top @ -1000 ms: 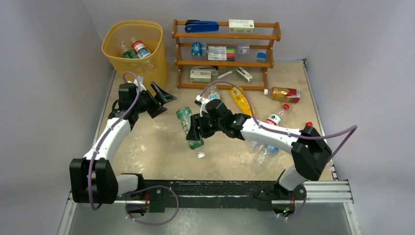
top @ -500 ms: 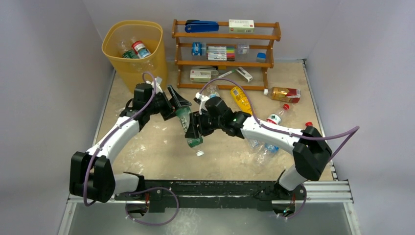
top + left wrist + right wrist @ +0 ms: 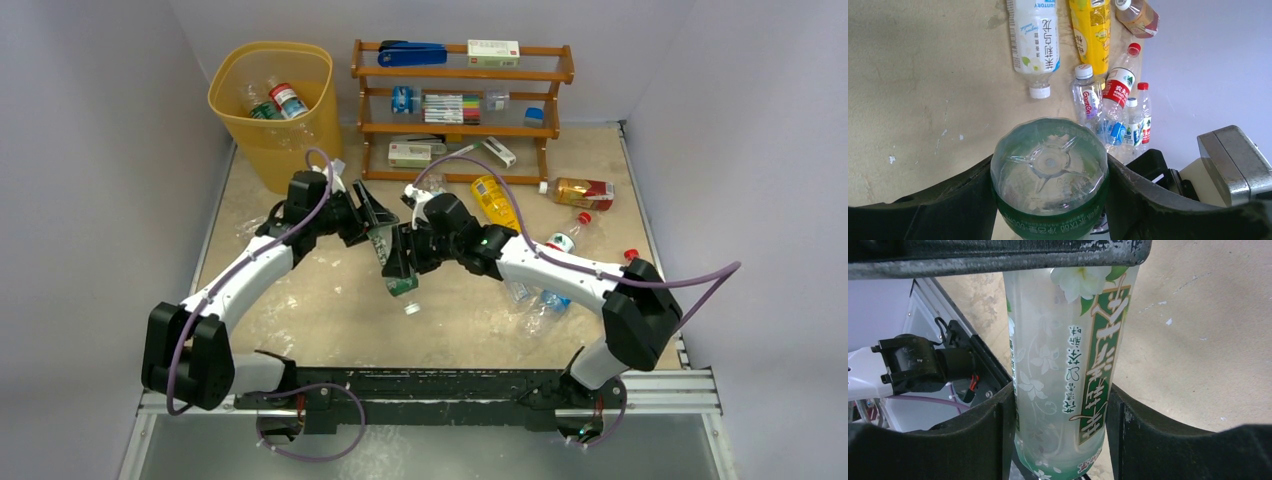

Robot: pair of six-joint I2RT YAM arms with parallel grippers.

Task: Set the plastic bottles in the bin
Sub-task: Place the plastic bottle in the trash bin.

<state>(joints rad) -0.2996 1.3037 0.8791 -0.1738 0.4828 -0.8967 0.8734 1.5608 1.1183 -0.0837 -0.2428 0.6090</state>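
Observation:
Bottles are already collected inside the bin. So I next need to move the green-tinted bottle (image 3: 402,288) in my left gripper outward, up and to the left in the top view, over the bin's open top (image 3: 274,88).
A green-tinted plastic bottle (image 3: 402,288) hangs tilted above the table's middle, cap down toward me. My right gripper (image 3: 400,262) is shut on its labelled body (image 3: 1063,365). My left gripper (image 3: 375,225) is shut on its base end (image 3: 1048,150), with a finger pressed against each side. The yellow bin (image 3: 280,150) stands at the far left corner with a few bottles (image 3: 285,100) inside. More bottles lie on the table to the right: a yellow one (image 3: 492,203), an amber one (image 3: 578,192), a red-labelled clear one (image 3: 563,241) and crumpled clear ones (image 3: 535,305).
A brown wooden shelf rack (image 3: 460,128) stands at the back beside the bin, holding a blue stapler (image 3: 412,53), white boxes and pens. Grey walls close in the left, back and right sides. The arm bases sit on a black rail (image 3: 430,385) at the near edge.
My left arm swung right from beside the bin to the held bottle, and its jaws closed onto the base. The right arm and bottle barely moved.

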